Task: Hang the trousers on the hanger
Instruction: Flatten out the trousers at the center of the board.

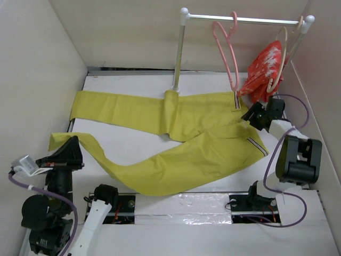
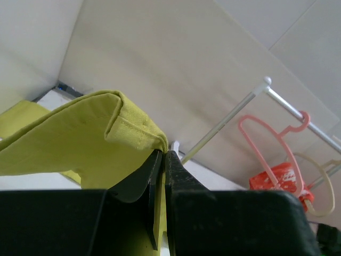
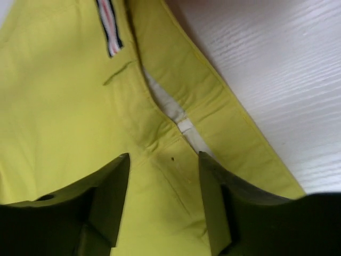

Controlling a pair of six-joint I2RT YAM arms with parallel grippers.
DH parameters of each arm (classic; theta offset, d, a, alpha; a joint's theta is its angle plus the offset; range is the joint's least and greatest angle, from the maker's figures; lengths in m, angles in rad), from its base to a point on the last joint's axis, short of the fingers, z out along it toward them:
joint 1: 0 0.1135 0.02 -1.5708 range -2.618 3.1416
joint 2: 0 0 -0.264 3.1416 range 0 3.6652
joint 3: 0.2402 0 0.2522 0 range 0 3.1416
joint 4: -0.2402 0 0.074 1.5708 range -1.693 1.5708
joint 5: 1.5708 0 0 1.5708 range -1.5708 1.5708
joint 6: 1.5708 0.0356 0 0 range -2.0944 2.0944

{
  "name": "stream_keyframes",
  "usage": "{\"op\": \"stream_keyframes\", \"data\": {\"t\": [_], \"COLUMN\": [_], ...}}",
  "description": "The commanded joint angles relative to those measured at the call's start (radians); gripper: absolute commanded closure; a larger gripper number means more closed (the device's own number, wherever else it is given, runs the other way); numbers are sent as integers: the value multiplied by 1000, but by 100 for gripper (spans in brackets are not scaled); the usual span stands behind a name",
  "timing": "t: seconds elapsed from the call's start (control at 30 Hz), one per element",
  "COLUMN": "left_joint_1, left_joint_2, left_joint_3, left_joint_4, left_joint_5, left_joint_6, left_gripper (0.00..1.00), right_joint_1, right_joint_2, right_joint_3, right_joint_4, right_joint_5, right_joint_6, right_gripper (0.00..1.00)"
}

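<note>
Next I will draw my right gripper back along the trousers' edge to close on the near striped tab's waistband end (image 1: 264,151), as it lies back from my gripper.
The mustard-yellow trousers (image 1: 181,138) lie partly spread on the white table, legs to the left, waistband to the right. The pink hanger (image 1: 226,50) hangs by its hook from the rail (image 1: 240,20); it also shows in the left wrist view (image 2: 269,152). My left gripper (image 1: 68,152) is shut on the hem of the near leg (image 2: 114,136) and holds it high above the table. My right gripper (image 1: 251,116) is open just above the waistband (image 3: 176,117), one finger on each side of the fly; a striped tab (image 3: 108,26) shows above.
A beige hanger (image 1: 285,58) bearing a red patterned garment (image 1: 264,69) hangs at the rail's right end. The rail's post (image 1: 178,58) stands on the table just behind the trousers' far edge. Beige walls enclose left, back and right.
</note>
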Motion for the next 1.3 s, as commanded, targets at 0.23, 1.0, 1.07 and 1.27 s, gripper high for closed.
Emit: {"op": "stream_keyframes", "data": {"t": [0.23, 1.0, 1.07, 1.27], "left_joint_1": [-100, -163, -163, -163], "left_joint_2": [-71, -165, -138, -138], "left_joint_3": [-158, -207, -195, -150], "left_joint_4": [190, 235, 217, 221], "left_joint_5": [-50, -146, -155, -192], "left_joint_6": [-6, 0, -1, 0], "left_gripper": [100, 100, 100, 100], "right_joint_1": [-148, -224, -224, -224], "right_joint_2": [-747, -660, -735, -1053], "right_joint_3": [-465, -481, -430, -192], "right_joint_4": [-192, -242, -351, -554], "right_joint_5": [282, 294, 360, 538], "right_joint_6": [97, 269, 237, 152], "right_gripper": [35, 100, 100, 100]}}
